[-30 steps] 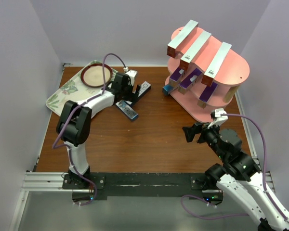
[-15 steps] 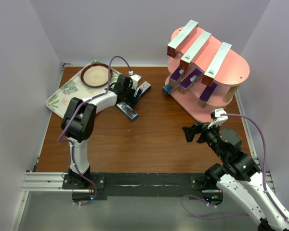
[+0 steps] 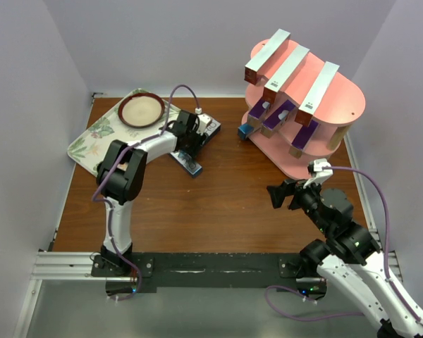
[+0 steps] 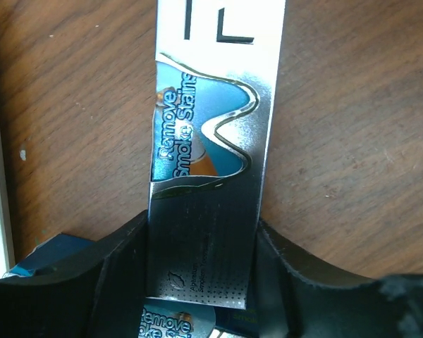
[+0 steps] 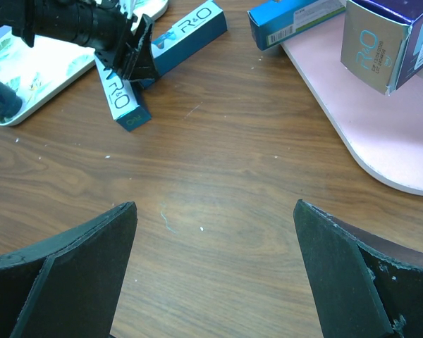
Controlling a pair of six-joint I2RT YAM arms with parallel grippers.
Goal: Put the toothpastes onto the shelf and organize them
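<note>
The shelf's bottom board point(image 3: 269, 148) is bare beside the blue box. My left gripper lifts next, moves to the right in the top view and releases there.
My left gripper point(image 3: 195, 137) is low over the table, its jaws pressed against both long sides of a silver-and-blue toothpaste box point(image 4: 211, 105) that lies flat. A second blue box point(image 3: 187, 162) lies partly under it, toward the near side. The pink shelf point(image 3: 338, 105) stands at the back right. Three silver boxes point(image 3: 287, 70) lie across its top board, purple ones point(image 3: 278, 116) rest on the middle tier, and a blue one point(image 3: 248, 131) lies at its foot. My right gripper point(image 3: 282, 193) hovers open over bare table point(image 5: 215, 239), holding nothing.
A leaf-patterned tray point(image 3: 92, 137) with a round brown-rimmed dish point(image 3: 142, 110) lies at the back left, right beside my left arm. White walls close in the table on three sides. The shelf's bottom board point(image 5: 352, 134) juts toward my right gripper.
My left gripper moved down onto the silver box and its jaws closed from wide open against the box's sides. The right arm has not moved.
</note>
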